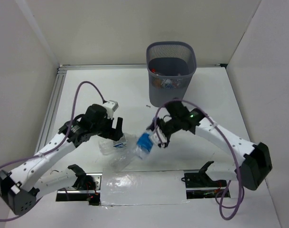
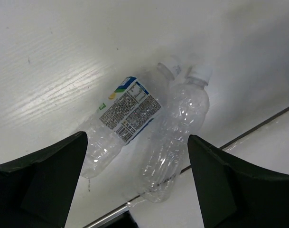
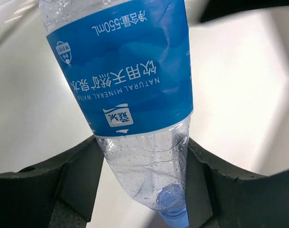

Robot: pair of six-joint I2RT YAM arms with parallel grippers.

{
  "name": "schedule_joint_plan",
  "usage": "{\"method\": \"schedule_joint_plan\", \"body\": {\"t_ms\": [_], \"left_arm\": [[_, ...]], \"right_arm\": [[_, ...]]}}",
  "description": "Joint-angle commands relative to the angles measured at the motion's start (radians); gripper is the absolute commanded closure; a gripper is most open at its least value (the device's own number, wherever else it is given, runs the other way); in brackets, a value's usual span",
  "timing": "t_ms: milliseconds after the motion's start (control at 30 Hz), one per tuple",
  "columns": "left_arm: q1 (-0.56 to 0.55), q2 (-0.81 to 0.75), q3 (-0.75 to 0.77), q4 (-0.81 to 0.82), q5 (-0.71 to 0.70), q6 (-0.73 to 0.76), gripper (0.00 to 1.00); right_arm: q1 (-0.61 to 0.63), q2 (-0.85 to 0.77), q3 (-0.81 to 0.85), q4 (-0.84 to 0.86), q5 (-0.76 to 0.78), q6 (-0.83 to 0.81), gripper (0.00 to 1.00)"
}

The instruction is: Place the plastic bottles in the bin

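Note:
Next, my right gripper rises and carries the clear bottle with the blue label outward over the bin's opening, since the bin's rim stands well above the table at the back.
My right gripper is shut on a clear bottle with a blue label, gripping its shoulder near the blue cap; the label fills the right wrist view. My left gripper is open above two clear bottles lying side by side on the table: one with a small blue and white label and one unlabelled. They show in the top view as a clear heap. The dark mesh bin stands at the back and holds several bottles.
A taped sheet covers the near edge between the arm bases. White walls close in on the left, right and back. A metal rail runs along the table's left edge. A dark seam crosses the table near the unlabelled bottle.

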Motion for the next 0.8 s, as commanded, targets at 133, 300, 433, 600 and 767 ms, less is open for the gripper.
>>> {"method": "schedule_joint_plan", "body": {"t_ms": [133, 300, 433, 600, 767], "left_arm": [[-0.005, 0.152, 0.088, 0.04, 0.076, 0.289, 0.01], [0.033, 0.172, 0.097, 0.079, 0.126, 0.384, 0.01], [0.044, 0.172, 0.06, 0.1, 0.135, 0.423, 0.01], [0.044, 0.197, 0.049, 0.112, 0.114, 0.461, 0.01], [0.03, 0.281, 0.059, 0.111, 0.103, 0.481, 0.01]], "right_arm": [[-0.128, -0.053, 0.402, 0.464, 0.062, 0.785, 1.0], [-0.291, 0.077, 0.585, 0.577, 0.247, 1.027, 1.0], [-0.42, 0.242, 0.727, 0.616, 0.257, 1.133, 0.97], [-0.516, 0.419, 0.885, 0.501, 0.155, 1.162, 0.44], [-0.592, 0.522, 1.015, 0.435, 0.067, 1.309, 0.0]]}}
